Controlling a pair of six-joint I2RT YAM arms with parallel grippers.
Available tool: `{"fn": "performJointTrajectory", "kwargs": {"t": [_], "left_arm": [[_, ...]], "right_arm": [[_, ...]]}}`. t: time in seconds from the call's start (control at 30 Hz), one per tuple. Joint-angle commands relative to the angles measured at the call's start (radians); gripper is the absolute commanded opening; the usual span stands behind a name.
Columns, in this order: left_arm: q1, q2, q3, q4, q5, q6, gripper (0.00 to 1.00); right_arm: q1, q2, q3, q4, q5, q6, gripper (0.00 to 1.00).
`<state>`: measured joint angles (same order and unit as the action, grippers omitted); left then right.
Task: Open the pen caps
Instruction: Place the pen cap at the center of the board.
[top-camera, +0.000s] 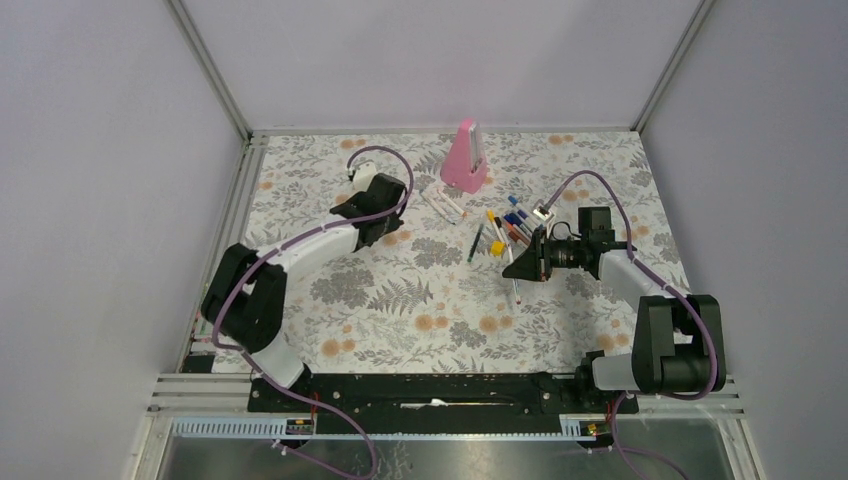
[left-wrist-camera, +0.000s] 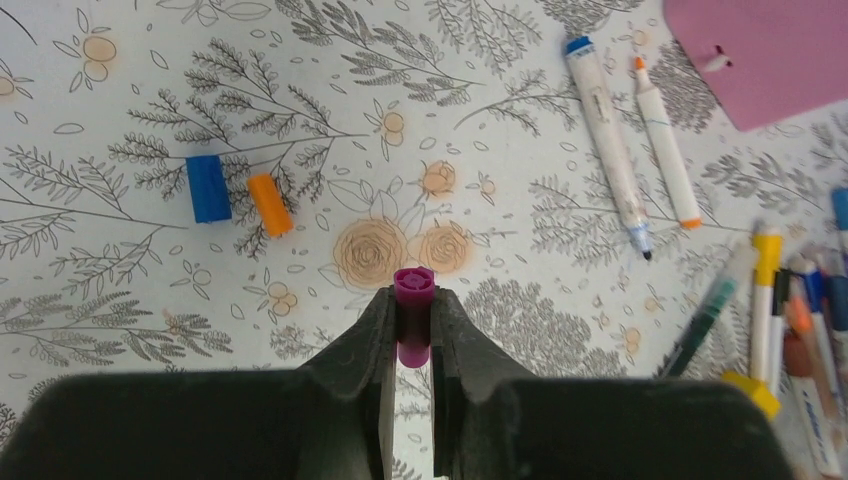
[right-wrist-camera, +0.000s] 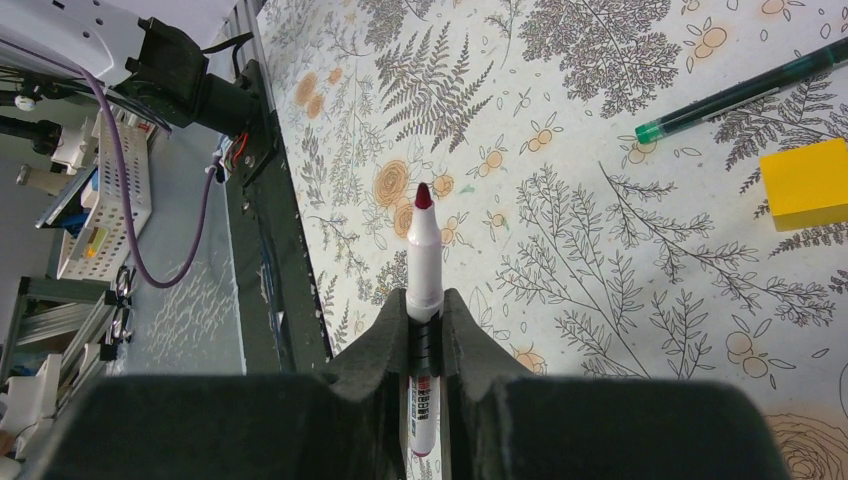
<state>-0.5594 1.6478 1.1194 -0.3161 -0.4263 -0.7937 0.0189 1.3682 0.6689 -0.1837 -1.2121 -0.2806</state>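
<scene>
The magenta pen cap should go onto the bare cloth beside the orange cap, so my left gripper will move down and over toward the orange cap.
A magenta pen cap (left-wrist-camera: 414, 283) stands pinched between the fingers of my left gripper (left-wrist-camera: 413, 300), which is shut on it just above the flowered table. Two loose pen caps, blue (left-wrist-camera: 208, 187) and orange (left-wrist-camera: 269, 203), lie side by side to its left. My right gripper (right-wrist-camera: 424, 305) is shut on a white marker (right-wrist-camera: 424, 250) whose dark red tip is bare and points away from the jaws. A yellow block (right-wrist-camera: 805, 183) lies off to the right. In the top view the left gripper (top-camera: 385, 232) is at mid-left and the right gripper (top-camera: 516, 268) at mid-right.
A pile of pens (top-camera: 515, 228) lies beside the right gripper. Two uncapped white markers (left-wrist-camera: 612, 150) lie near the tall pink wedge (top-camera: 466, 155). A green pen (right-wrist-camera: 740, 95) rests alone on the cloth. The table's black front rail (right-wrist-camera: 265, 230) runs near the arm bases.
</scene>
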Motion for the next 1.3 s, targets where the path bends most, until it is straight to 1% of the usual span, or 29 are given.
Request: {"fn": "performJointTrajectory", "kwargs": {"t": [0.0,0.2,0.37,0.6,0.87,0.93,1.07,1.27], "left_arm": [[0.019,0.081,0.096,-0.042,-0.06,0.017,0.0],[0.058,0.149,0.129,-0.035,-0.048,0.027,0.0],[0.09,0.202,0.142,-0.032,-0.012,0.039,0.0],[0.117,0.243,0.149,-0.023,0.012,0.044,0.01],[0.131,0.257,0.151,-0.023,0.028,0.053,0.09],[0.133,0.255,0.151,-0.023,0.033,0.055,0.14],[0.134,0.242,0.146,-0.023,0.036,0.06,0.2],[0.136,0.202,0.138,-0.025,0.047,0.067,0.24]], "right_arm": [[-0.006,-0.007,0.034,-0.016,0.003,-0.029,0.0],[-0.007,-0.006,0.036,-0.016,0.003,-0.029,0.0],[-0.009,-0.005,0.036,-0.015,0.003,-0.029,0.0],[-0.01,-0.003,0.035,-0.016,0.005,-0.029,0.0],[-0.011,-0.002,0.036,-0.015,0.003,-0.029,0.0],[-0.013,-0.003,0.036,-0.015,0.003,-0.029,0.0],[-0.013,-0.004,0.037,-0.015,0.002,-0.028,0.0],[-0.012,-0.004,0.034,-0.016,0.0,-0.028,0.0]]}}
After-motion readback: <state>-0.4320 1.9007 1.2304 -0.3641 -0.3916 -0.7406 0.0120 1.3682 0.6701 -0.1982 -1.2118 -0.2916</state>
